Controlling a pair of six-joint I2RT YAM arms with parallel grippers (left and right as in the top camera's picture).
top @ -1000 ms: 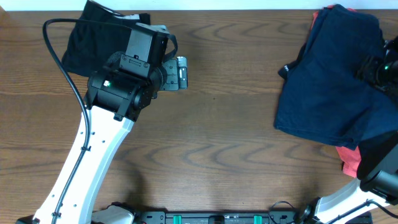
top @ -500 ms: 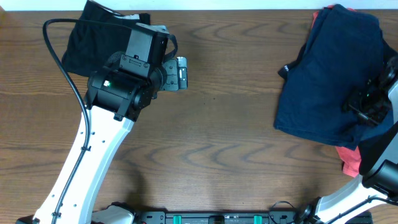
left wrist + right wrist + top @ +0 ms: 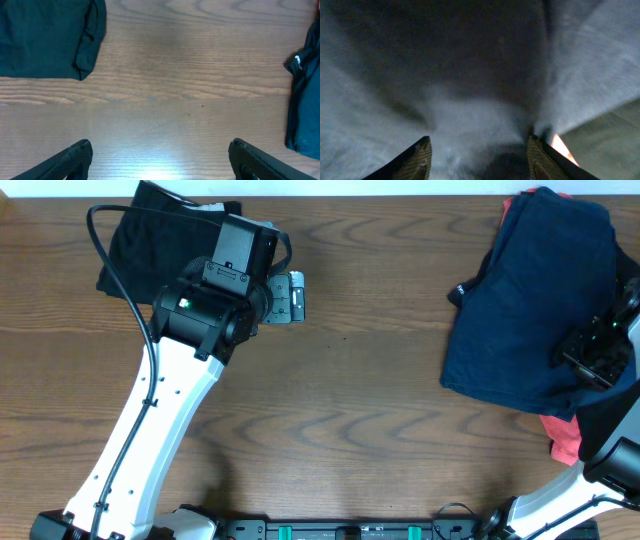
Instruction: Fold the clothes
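Observation:
My right gripper will next slide low toward the coral-pink sliver and then close on the navy leg's edge [image 3: 584, 395] [image 3: 543, 134].
A pile of dark navy shorts [image 3: 535, 300] lies at the right of the table, over a coral-pink garment [image 3: 565, 442] that peeks out below and at the top. My right gripper [image 3: 590, 360] is open, pressed down onto the navy fabric [image 3: 470, 85], with a sliver of coral-pink [image 3: 561, 147] by its right finger. A folded black garment [image 3: 150, 235] lies at the far left, also in the left wrist view [image 3: 47, 37]. My left gripper [image 3: 292, 297] is open and empty above bare wood [image 3: 160, 160], right of the black garment.
The brown wooden table [image 3: 350, 390] spans the view. The left arm's white link [image 3: 150, 430] runs from the front edge up to the left gripper. The navy pile's edge [image 3: 305, 100] shows at the right of the left wrist view.
My right gripper has come down from the pile's right edge onto the navy shorts. My left arm has shifted slightly right.

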